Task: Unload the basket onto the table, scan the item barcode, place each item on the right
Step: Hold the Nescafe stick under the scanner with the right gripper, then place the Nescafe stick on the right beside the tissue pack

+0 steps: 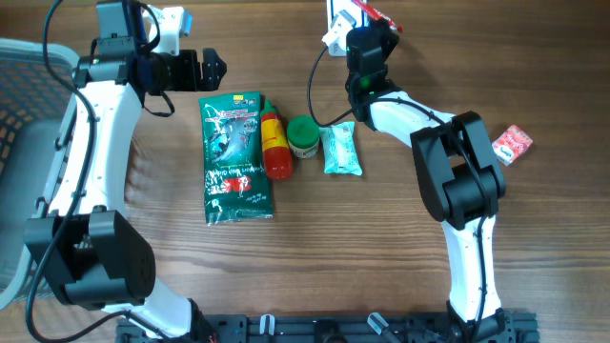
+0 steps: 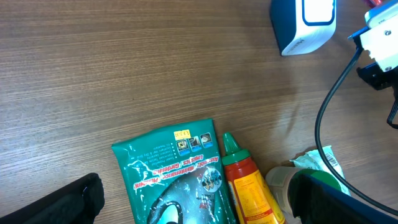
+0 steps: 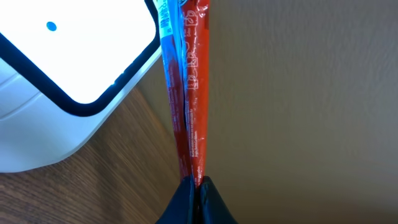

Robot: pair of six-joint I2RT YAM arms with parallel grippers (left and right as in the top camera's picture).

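Observation:
I need to swing my right gripper back and down to release by the small red packet (image 1: 513,145), which lies to its right in the overhead view, clear of the jar.
My right gripper (image 3: 198,183) is shut on the bottom edge of a thin red and blue packet (image 3: 191,93), seen edge-on. The packet stands upright right beside the white barcode scanner (image 3: 68,56) with its dark-rimmed window. From overhead the red packet (image 1: 376,11), the right gripper (image 1: 365,23) and the scanner (image 1: 335,19) sit together at the table's far edge. My left gripper (image 1: 217,67) is open and holds nothing. It hovers at the far end of a green bag (image 1: 235,157). In the left wrist view the green bag (image 2: 171,171) shows at the bottom, between the finger tips.
Beside the green bag lie a red and yellow bottle (image 1: 275,148), a green-lidded jar (image 1: 304,136) and a teal packet (image 1: 341,150). A small red packet (image 1: 512,145) lies at the right. A grey basket (image 1: 24,114) stands at the left edge. A black cable (image 2: 329,106) runs near the scanner (image 2: 305,22).

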